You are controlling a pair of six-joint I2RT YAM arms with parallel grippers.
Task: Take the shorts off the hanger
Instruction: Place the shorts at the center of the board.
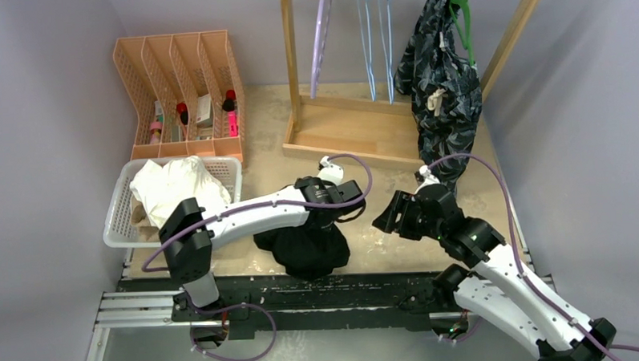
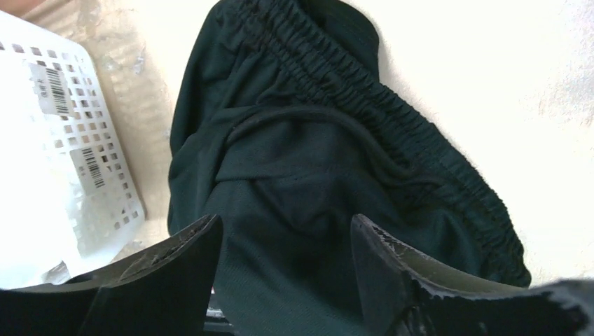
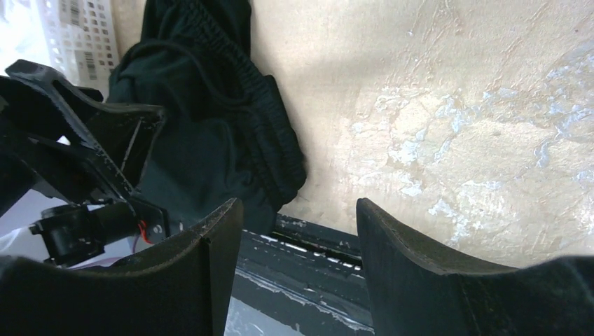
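The left gripper shifts slightly toward the basket next, then lowers onto the folds (image 2: pixel 274 162) beside the drawstring of the black shorts.
The black shorts (image 1: pixel 306 247) lie heaped on the table near its front edge; their elastic waistband (image 2: pixel 392 133) fills the left wrist view. My left gripper (image 2: pixel 284 224) hovers right over the heap (image 1: pixel 335 218), open, the fabric lying loose beneath its spread fingers. To the right of the heap my right gripper (image 1: pixel 386 215) is open and holds nothing (image 3: pixel 298 206), above the table's front edge. Dark blue patterned shorts (image 1: pixel 441 88) hang on a green hanger (image 1: pixel 463 23) on the wooden rack. White shorts (image 1: pixel 176 185) lie in the basket (image 1: pixel 121 227).
An orange divider rack (image 1: pixel 185 89) with small items stands at the back left. The wooden clothes rack's base (image 1: pixel 355 131) is at the back centre, with a purple hanger (image 1: pixel 322 36) and pale blue hangers (image 1: pixel 376 42) hanging bare. Black rails (image 3: pixel 315 245) run along the front edge.
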